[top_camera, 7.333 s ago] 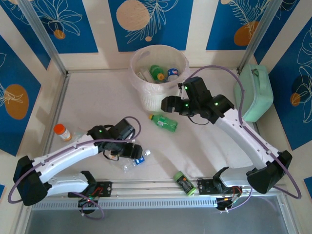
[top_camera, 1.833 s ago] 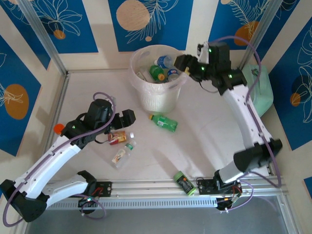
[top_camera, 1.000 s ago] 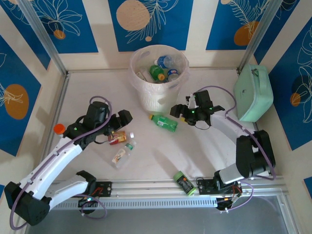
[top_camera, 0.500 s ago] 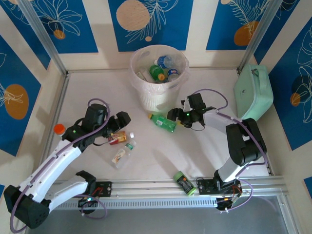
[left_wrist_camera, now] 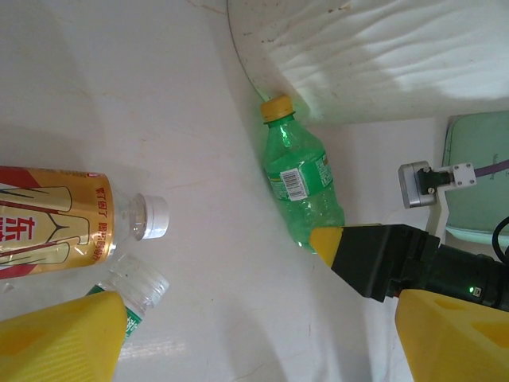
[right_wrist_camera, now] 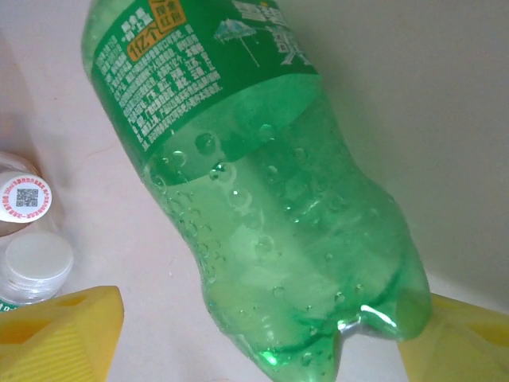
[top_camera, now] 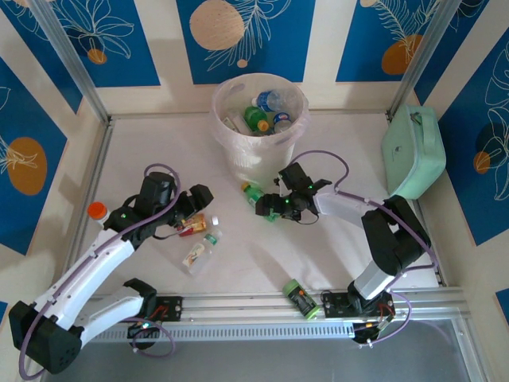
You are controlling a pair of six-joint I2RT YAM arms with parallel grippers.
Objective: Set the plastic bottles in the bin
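Note:
I will next ease my right gripper toward the red-and-cream bottle, onto the green bottle's lower body (right_wrist_camera: 266,231) ahead of the gripper's fingers, because the fingers only reach the green bottle's base.
A green bottle (top_camera: 254,193) with a yellow cap lies on the table just in front of the bin (top_camera: 238,155), a whitish bucket holding several bottles (top_camera: 262,111). My right gripper (top_camera: 270,209) is low at the green bottle's base (right_wrist_camera: 262,199), jaws open on either side of it, with a gap on the left side. My left gripper (top_camera: 193,208) hovers open over bare table with nothing between its fingers (left_wrist_camera: 64,334). Beside it lie a red-and-cream labelled bottle (left_wrist_camera: 48,231) and a clear bottle (top_camera: 199,251) with a green label.
An orange-capped bottle (top_camera: 97,211) stands by the left wall. A dark cylinder with a green cap (top_camera: 298,298) lies near the front rail. The mint-green case (top_camera: 413,151) sits at the right wall. Open table lies between the arms at the front.
My right arm came down from above the bin and reached left until its jaws straddle the green bottle's base. The left gripper has risen and moved away from the front rail.

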